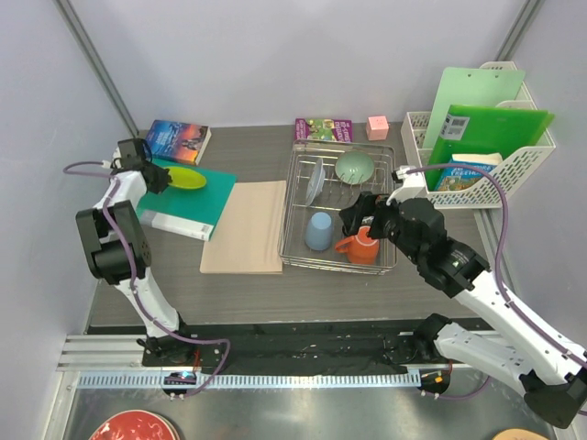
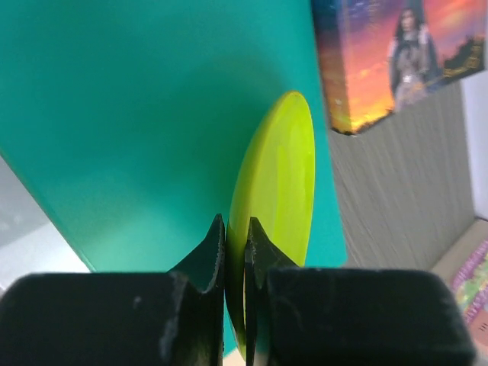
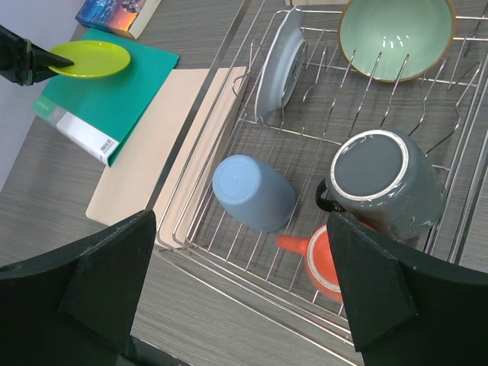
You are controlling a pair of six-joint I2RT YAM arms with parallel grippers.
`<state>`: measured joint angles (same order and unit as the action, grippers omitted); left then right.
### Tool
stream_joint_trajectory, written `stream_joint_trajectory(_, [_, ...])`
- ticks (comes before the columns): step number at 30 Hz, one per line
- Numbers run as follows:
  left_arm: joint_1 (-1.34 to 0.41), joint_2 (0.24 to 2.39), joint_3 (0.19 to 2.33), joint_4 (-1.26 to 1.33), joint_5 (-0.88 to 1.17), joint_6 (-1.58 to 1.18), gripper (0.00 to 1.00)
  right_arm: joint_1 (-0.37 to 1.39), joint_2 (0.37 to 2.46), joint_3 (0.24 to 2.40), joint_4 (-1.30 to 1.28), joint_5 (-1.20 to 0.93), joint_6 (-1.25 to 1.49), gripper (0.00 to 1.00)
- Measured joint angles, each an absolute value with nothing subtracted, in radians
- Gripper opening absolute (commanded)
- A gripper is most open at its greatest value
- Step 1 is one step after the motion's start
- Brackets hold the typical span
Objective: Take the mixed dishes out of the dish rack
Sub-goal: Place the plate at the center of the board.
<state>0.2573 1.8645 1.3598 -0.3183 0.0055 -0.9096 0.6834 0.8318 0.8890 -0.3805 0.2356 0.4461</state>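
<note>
The white plate is standing on edge, so my right gripper will next reach outward to it, then turn and lower its open fingers astride its raised rim [image 1: 315, 181] [image 3: 274, 64].
My left gripper [image 1: 158, 176] [image 2: 235, 229] is shut on the rim of the lime-green plate [image 1: 188, 178] [image 2: 278, 183], holding it at the teal binder [image 1: 197, 197]. The plate also shows in the right wrist view [image 3: 90, 59]. The dish rack [image 1: 288, 211] [image 3: 252, 296] holds a white plate [image 1: 315, 179] [image 3: 278, 65] on edge, a sage-green bowl [image 1: 353, 167] [image 3: 394, 34], an upturned light blue cup [image 1: 318, 231] [image 3: 253, 192], an orange mug [image 1: 362, 247] [image 3: 324, 259] and a grey mug [image 3: 385, 187]. My right gripper [image 1: 362, 216] [image 3: 240, 282] is open and empty above the rack's near side.
A tan board [image 1: 248, 225] lies between binder and rack. Books [image 1: 177, 140] [image 1: 323, 129] and a pink cube [image 1: 377, 127] lie at the back. A white file basket [image 1: 477, 156] with green folders stands at the right. A red plate [image 1: 133, 428] sits below the table edge.
</note>
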Motion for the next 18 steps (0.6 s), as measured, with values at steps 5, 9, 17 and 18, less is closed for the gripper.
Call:
stream_joint_trajectory(5, [0.263, 1.942, 1.408, -0.376, 0.012, -0.872, 0.49, 0.683, 0.833, 0.888, -0.391, 0.246, 0.446, 1.00])
stream_joint_trajectory(9, [0.263, 1.922, 1.389, -0.403, 0.012, -0.855, 0.66, 0.683, 0.853, 0.888, -0.391, 0.250, 0.445, 1.00])
stream_joint_trajectory(17, [0.263, 1.749, 1.383, -0.505, -0.003, -0.858, 0.85, 0.683, 0.880, 0.888, -0.391, 0.270, 0.448, 1.00])
stream_joint_trajectory(18, [0.263, 1.715, 1.377, -0.508, -0.002, -0.862, 0.88, 0.683, 0.884, 0.888, -0.390, 0.277, 0.450, 1.00])
